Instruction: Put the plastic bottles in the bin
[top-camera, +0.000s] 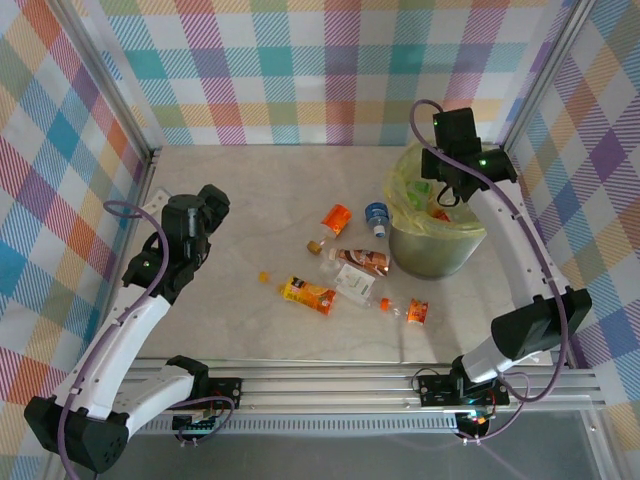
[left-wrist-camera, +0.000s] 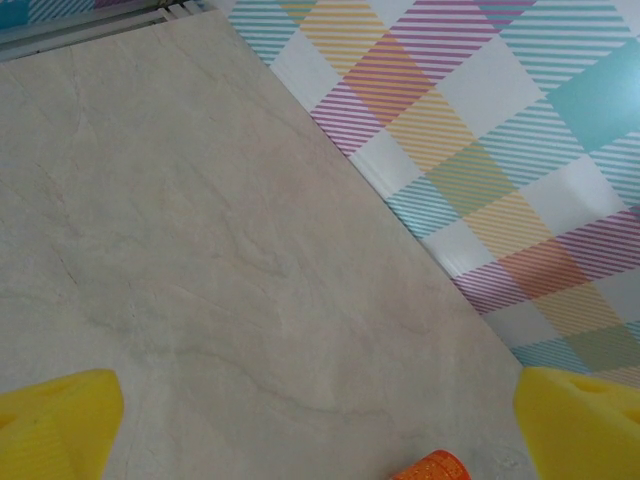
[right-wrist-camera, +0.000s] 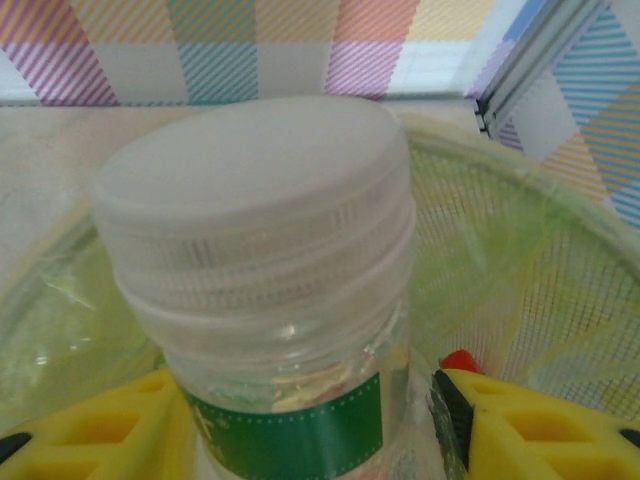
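Observation:
My right gripper is directly above the bag's opening (right-wrist-camera: 460, 320) and should next tip down into it and let go of the clear plastic bottle (right-wrist-camera: 270, 250), since the bottle hangs inside the bin's rim.
My right gripper (top-camera: 441, 190) hangs over the bin (top-camera: 432, 256) and is shut on a clear plastic bottle (right-wrist-camera: 270, 250) with a white cap and a green label. In the right wrist view that gripper (right-wrist-camera: 300, 430) has its yellow fingers (right-wrist-camera: 545, 430) pressed to the bottle's sides, with the bin's yellow-green bag (right-wrist-camera: 500, 250) behind. Several plastic bottles lie on the table left of the bin: an orange one (top-camera: 336, 218), a blue-capped one (top-camera: 377, 216) and a brown-labelled one (top-camera: 361, 261). My left gripper (top-camera: 208, 208) is open above the left of the table, holding nothing (left-wrist-camera: 320, 440).
More bottles lie nearer the front: an orange-labelled one (top-camera: 308, 294), a clear one (top-camera: 356, 287) and a red-labelled one (top-camera: 416, 311). An orange cap (top-camera: 264, 277) sits at their left, on the orange-labelled bottle's clear neck. An orange bottle end (left-wrist-camera: 432, 468) shows by my left fingers. Checked walls enclose the table.

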